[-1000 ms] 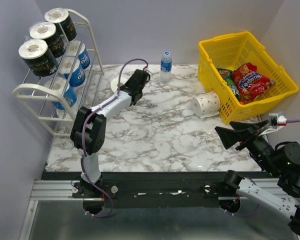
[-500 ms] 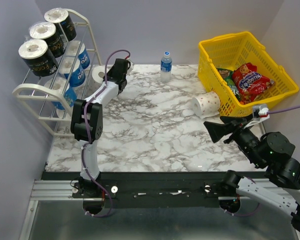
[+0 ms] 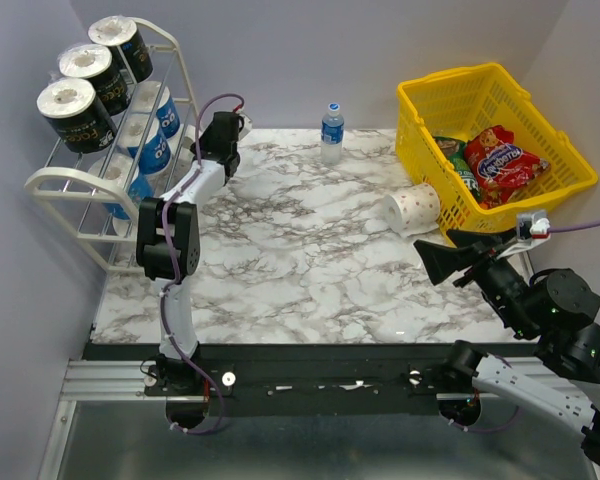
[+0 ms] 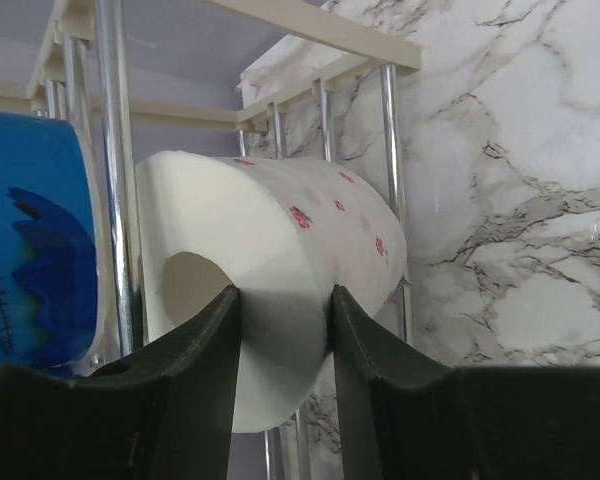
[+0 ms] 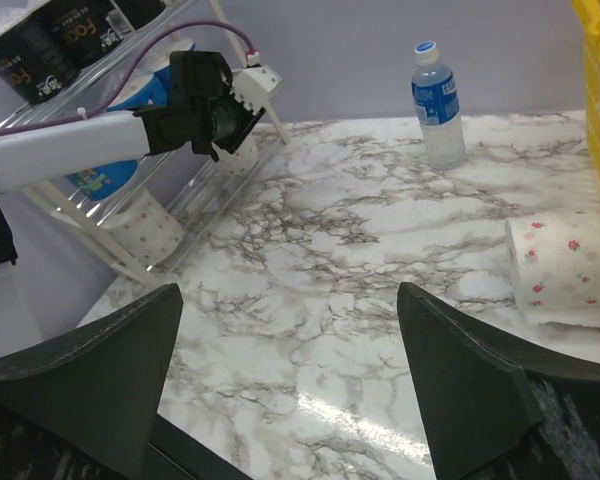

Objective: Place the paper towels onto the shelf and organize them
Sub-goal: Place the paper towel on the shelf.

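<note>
The white paper towel roll still overlaps the outermost bar, so my left gripper should next lower and push it deeper into the shelf over the low bars.
My left gripper (image 4: 282, 295) is shut on a white paper towel roll with reddish dots (image 4: 310, 230), held against the thin metal bars of the shelf (image 4: 110, 150), beside a blue roll (image 4: 30, 250). In the top view that gripper (image 3: 220, 132) reaches the right side of the white shelf (image 3: 55, 180). Three black rolls (image 3: 75, 112) fill the top tier and blue rolls (image 3: 145, 140) the middle. Another dotted roll (image 5: 145, 225) lies low in the shelf. One more dotted roll (image 3: 412, 208) lies on the table by the basket. My right gripper (image 3: 442, 247) hovers open and holds nothing.
A yellow shopping basket (image 3: 420, 110) with snack bags (image 3: 500, 155) stands at the back right. A small water bottle (image 3: 331, 130) stands at the back middle of the marble table (image 3: 310, 270). Walls close in the left side and the back.
My left arm has swung left from the back middle of the table to the shelf, carrying the dotted roll. The right gripper has shifted a little and stays open.
</note>
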`<state>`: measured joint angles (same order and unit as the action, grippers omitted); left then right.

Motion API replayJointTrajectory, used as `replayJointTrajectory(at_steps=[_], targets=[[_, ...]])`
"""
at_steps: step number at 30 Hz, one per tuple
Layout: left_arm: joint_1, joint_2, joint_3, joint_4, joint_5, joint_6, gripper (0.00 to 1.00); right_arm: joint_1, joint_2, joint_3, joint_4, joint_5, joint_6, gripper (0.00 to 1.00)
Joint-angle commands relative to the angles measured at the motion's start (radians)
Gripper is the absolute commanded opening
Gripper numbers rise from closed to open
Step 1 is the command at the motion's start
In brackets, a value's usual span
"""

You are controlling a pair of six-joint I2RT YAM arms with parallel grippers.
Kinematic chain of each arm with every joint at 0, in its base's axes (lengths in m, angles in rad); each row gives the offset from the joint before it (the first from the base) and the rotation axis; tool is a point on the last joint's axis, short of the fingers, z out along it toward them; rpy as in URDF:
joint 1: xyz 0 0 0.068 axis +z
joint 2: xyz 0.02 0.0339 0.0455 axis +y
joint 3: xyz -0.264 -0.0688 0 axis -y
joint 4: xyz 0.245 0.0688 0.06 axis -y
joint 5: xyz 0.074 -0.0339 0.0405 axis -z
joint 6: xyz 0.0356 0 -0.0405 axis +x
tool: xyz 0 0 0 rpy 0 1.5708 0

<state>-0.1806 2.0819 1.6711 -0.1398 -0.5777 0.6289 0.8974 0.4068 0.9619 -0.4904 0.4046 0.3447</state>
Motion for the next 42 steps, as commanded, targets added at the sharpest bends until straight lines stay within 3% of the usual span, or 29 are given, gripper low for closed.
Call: replayJointTrajectory(at_steps=[1, 29, 35, 42], targets=[[0.006, 0.023, -0.013, 0.121, -0.063, 0.072, 0.41, 0.0, -0.008, 0.001, 0.019, 0.037, -0.021, 0.97], [0.033, 0.09, -0.042, 0.25, -0.128, 0.147, 0.43, -0.002, 0.02, -0.029, 0.059, 0.042, -0.027, 0.97], [0.046, 0.102, -0.039, 0.279, -0.128, 0.147, 0.47, 0.0, 0.02, -0.035, 0.062, 0.054, -0.027, 0.97], [0.056, 0.124, -0.008, 0.289, -0.136, 0.15, 0.59, -0.002, 0.012, -0.046, 0.064, 0.068, -0.032, 0.97]])
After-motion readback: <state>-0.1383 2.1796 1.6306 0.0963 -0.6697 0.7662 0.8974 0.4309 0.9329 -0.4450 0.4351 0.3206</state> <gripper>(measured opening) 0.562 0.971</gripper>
